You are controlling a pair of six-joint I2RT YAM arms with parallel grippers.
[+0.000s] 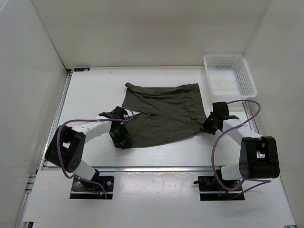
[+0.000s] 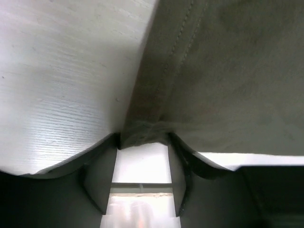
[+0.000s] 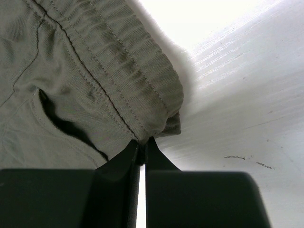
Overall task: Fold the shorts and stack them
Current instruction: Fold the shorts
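The right gripper will next rise, carry the held corner outward toward the far waistband corner point(image 1: 195, 87) and let go of it while still up in the air, because that corner lies outward of the gripper.
The dark olive-green shorts point(image 1: 161, 111) lie spread flat on the white table, waistband to the right and legs to the left. My left gripper point(image 1: 119, 137) is at the near-left leg corner. In the left wrist view its jaws point(image 2: 143, 140) are still open, with the corner of the hem point(image 2: 156, 95) between their tips. My right gripper point(image 1: 207, 127) is at the near-right corner. In the right wrist view it point(image 3: 141, 146) is shut on the corner of the ribbed waistband point(image 3: 128, 71).
A white mesh basket point(image 1: 229, 76) stands at the back right of the table point(image 1: 95, 90), beyond the right arm. White walls enclose the table on three sides. Purple cables loop off both arms.
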